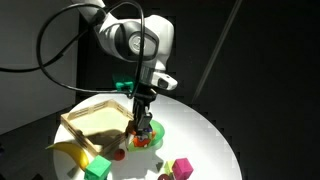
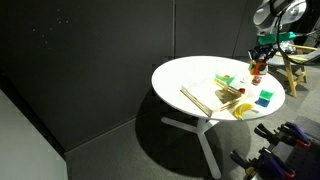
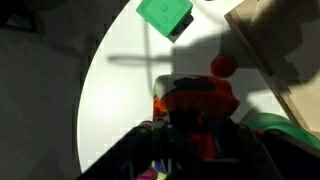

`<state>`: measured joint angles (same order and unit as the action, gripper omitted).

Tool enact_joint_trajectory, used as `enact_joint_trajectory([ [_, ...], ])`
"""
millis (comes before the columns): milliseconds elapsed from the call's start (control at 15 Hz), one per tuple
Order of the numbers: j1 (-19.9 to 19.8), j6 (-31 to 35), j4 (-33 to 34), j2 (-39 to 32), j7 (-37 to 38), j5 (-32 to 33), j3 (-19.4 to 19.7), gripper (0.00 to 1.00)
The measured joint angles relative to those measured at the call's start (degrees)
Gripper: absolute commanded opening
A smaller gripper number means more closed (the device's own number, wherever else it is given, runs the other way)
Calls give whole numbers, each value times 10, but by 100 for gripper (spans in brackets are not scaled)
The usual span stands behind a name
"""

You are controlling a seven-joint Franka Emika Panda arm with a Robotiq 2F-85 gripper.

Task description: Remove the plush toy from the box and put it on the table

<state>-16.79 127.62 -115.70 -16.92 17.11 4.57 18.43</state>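
The gripper goes down and slightly outward next, then places the toy on the tabletop by the green bowl.
The plush toy (image 3: pixel 196 100), orange and red, sits between the fingers of my gripper (image 3: pixel 196 135), which is shut on it. In both exterior views the gripper (image 1: pixel 143 118) (image 2: pixel 258 60) is raised, and the toy (image 1: pixel 143 133) (image 2: pixel 256 73) is just outside the tan wooden box (image 1: pixel 92 118), beside its near corner and by the green bowl (image 1: pixel 156 130). The toy is well above the white table (image 1: pixel 215 145) (image 2: pixel 190 78). The box edge shows at upper right in the wrist view (image 3: pixel 275 45).
A green cube (image 1: pixel 97 168) (image 3: pixel 165 15), a magenta cube (image 1: pixel 182 167), a yellow banana (image 1: pixel 68 152) and a small red ball (image 1: pixel 120 153) (image 3: pixel 224 65) lie near the table's front edge. The green bowl rim also shows in the wrist view (image 3: pixel 285 125). Dark surroundings beyond the rim.
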Motion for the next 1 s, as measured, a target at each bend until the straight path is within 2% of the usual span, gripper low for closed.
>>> enact_joint_trajectory([
  [467,-12,48,11,-48,-6,-23,1,15],
  [1000,-13,57,59,-123,-6,-55,0,15],
])
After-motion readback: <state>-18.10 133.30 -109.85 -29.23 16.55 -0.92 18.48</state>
